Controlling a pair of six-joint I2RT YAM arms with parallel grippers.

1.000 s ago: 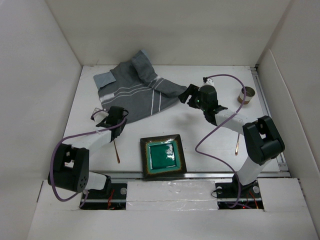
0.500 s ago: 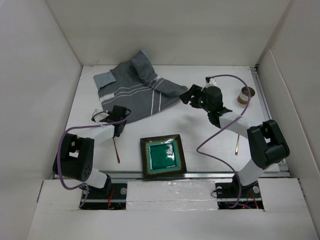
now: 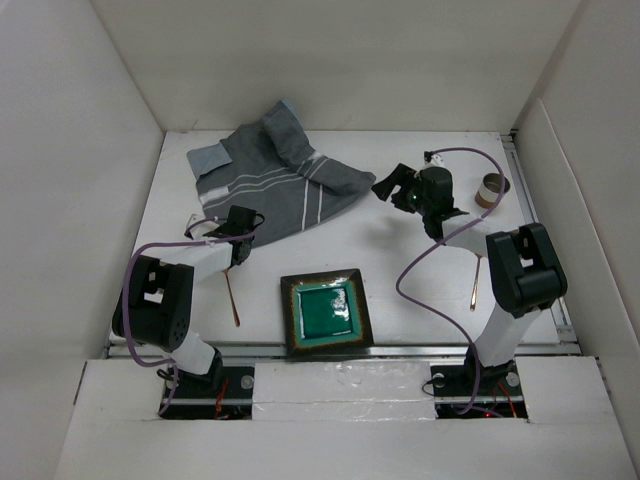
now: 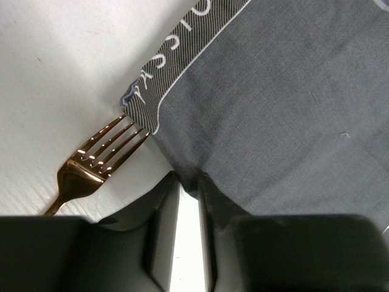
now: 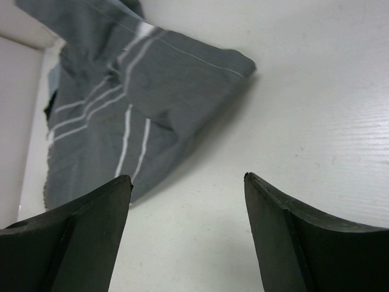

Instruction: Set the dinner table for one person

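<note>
The cloth's loose corner lies just beyond my right gripper's open fingers, left in the top view. Next, my right gripper moves that way and closes on it.
The white dinner table holds a crumpled grey striped cloth at the back left. My left gripper sits at the cloth's near edge. In the left wrist view its jaws are nearly closed, pinching a fold of the cloth at the tips. A copper fork lies just left of them, and its handle runs toward me. My right gripper is open and empty, well above bare table just right of the cloth's corner, its fingertips spread wide.
A square green plate with a dark rim lies at the near edge in the middle. A second copper utensil lies at the right. A small round cup stands at the back right. White walls enclose the table.
My right gripper has moved right and slightly back, away from the cloth's corner. My left arm has folded in closer, while its gripper stays at the cloth's near edge.
</note>
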